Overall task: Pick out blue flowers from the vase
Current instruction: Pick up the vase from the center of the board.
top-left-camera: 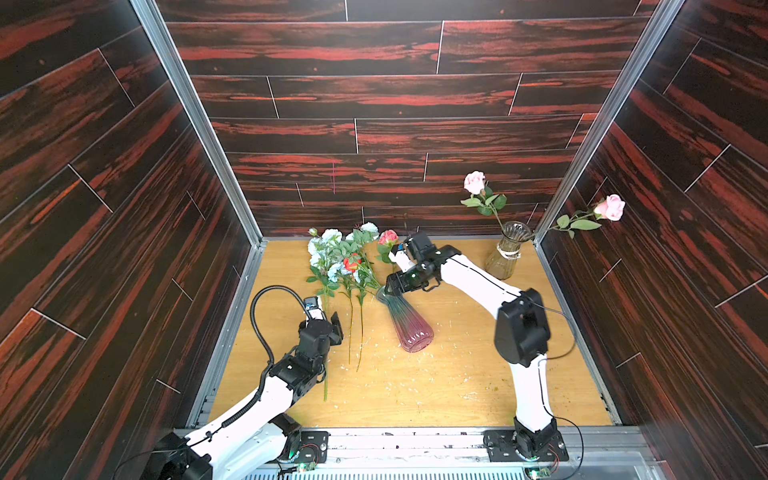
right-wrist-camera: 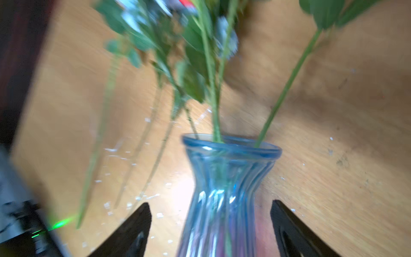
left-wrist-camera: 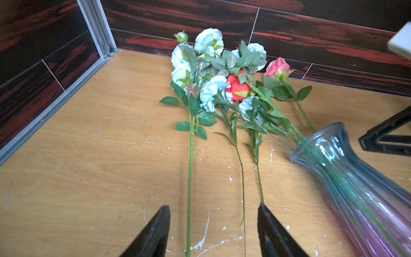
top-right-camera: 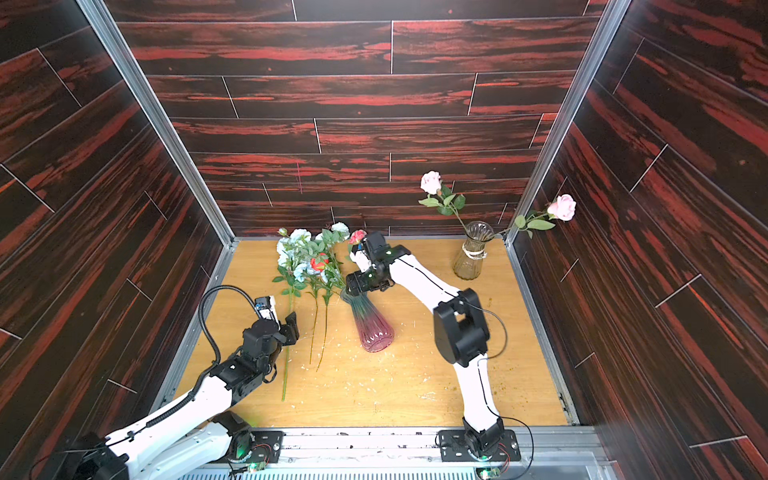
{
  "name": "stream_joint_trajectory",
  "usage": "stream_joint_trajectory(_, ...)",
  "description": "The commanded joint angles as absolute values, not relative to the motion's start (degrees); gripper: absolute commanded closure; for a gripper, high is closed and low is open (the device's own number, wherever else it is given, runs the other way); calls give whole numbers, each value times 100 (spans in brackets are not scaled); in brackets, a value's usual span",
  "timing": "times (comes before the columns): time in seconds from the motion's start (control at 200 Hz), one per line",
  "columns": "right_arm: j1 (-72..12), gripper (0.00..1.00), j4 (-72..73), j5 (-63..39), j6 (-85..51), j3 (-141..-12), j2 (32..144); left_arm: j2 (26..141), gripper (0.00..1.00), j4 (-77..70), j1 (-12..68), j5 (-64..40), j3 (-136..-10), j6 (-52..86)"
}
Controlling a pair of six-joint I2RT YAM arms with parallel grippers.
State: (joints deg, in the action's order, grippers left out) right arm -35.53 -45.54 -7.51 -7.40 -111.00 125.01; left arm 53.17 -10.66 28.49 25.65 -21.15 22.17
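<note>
The tipped vase's narrow neck (top-left-camera: 390, 301) (right-wrist-camera: 224, 190) is just below my right gripper, so next my right gripper needs to move down with its fingers open on both sides of that neck and close there.
Three blue flowers (top-left-camera: 328, 249) (top-right-camera: 299, 237) (left-wrist-camera: 209, 42) lie flat on the wooden table, blooms toward the back wall and stalks toward me. My left gripper (top-left-camera: 328, 329) (top-right-camera: 284, 331) (left-wrist-camera: 213, 214) hovers open over the thickest stalk, which runs untouched between its fingers. The blue-to-pink ribbed vase (top-left-camera: 409, 326) (top-right-camera: 374, 328) (left-wrist-camera: 355, 189) (right-wrist-camera: 224, 178) lies tipped over mid-table, mouth toward the back left. A red rose (top-left-camera: 352, 262) (left-wrist-camera: 236, 88) and a pink-red rose (top-left-camera: 387, 237) (left-wrist-camera: 277, 66) have stems in it. My right gripper (top-left-camera: 390, 295) (top-right-camera: 356, 291) (right-wrist-camera: 211, 207) straddles its neck, open, with gaps on both sides.
A clear glass vase (top-left-camera: 505, 253) tied with twine stands at the back right, holding two pink roses (top-left-camera: 474, 181) (top-left-camera: 611, 207), one of which leans out past the right wall's post. Dark wood-pattern walls close in three sides. White flecks dot the table (top-left-camera: 436, 386).
</note>
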Motion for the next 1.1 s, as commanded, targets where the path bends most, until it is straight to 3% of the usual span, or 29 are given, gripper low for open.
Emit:
stream_joint_trajectory(0.0,-3685,13,-5737,-118,-660,-11660,13006,5148,36,-1717,2829,2375,-2072,2298)
stream_joint_trajectory(0.271,-3994,13,-6624,357,-843,-12805,14042,5032,35,-1836,2825,2276,-1945,2276)
stream_joint_trajectory(0.491,-4061,28,-6582,400,-1004,-12994,14395,4932,35,-1874,2821,2257,-1872,2266)
stream_joint_trajectory(0.822,-4057,65,-4193,271,-1345,-10579,12966,4861,36,-1890,2820,2254,-1819,2267)
stream_joint_trajectory(1.097,-4033,87,-1953,535,-1507,-8631,11591,4934,36,-1859,2812,2228,-1884,2271)
